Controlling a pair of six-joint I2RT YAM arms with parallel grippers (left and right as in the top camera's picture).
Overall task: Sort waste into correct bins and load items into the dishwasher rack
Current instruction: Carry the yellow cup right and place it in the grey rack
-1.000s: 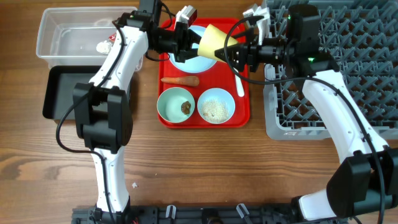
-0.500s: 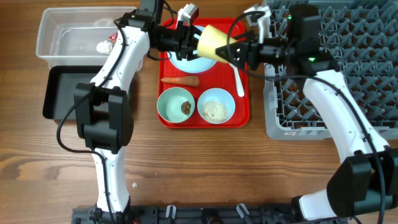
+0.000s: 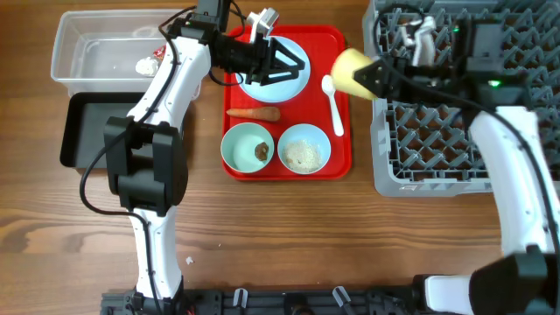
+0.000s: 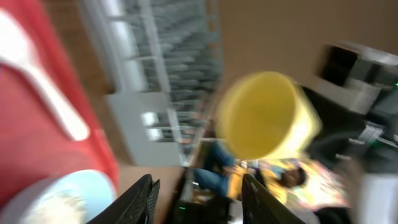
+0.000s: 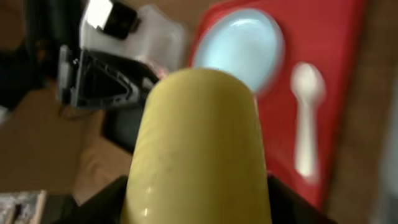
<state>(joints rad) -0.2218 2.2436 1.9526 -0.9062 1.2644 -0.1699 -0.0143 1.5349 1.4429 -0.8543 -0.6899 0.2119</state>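
Observation:
Next, my right gripper goes back and down into the rack's near corner by the red tray, tilting downward, and releases the cup (image 3: 350,73), since that corner stands empty.
My right gripper (image 3: 366,75) is shut on the small yellow cup (image 3: 350,73), which it holds tipped on its side in the air between the red serving tray (image 3: 343,157) and the grey dishwasher rack (image 3: 455,131). In the right wrist view the cup (image 5: 199,137) fills the space between the dark fingers (image 5: 102,205). My left gripper (image 3: 296,66) hangs open and empty over the pale blue plate (image 3: 276,83). In the left wrist view the cup (image 4: 264,115) floats well beyond the open gripper (image 4: 196,202). The carrot (image 3: 254,113), a bowl with brown scraps (image 3: 248,147), a bowl of rice (image 3: 304,149) and the white spoon (image 3: 333,103) lie on the red tray.
The clear tub (image 3: 87,52) at the back left holds a crumpled tissue (image 3: 145,65) and a red-and-white wrapper (image 3: 158,53). The black tray (image 3: 87,131) sits just in front of it. Bare wooden table (image 3: 280,236) spreads across the front.
My left gripper has opened and let go of the yellow cup. My right gripper has carried the cup to the right, off the plate and up to the rack's left edge.

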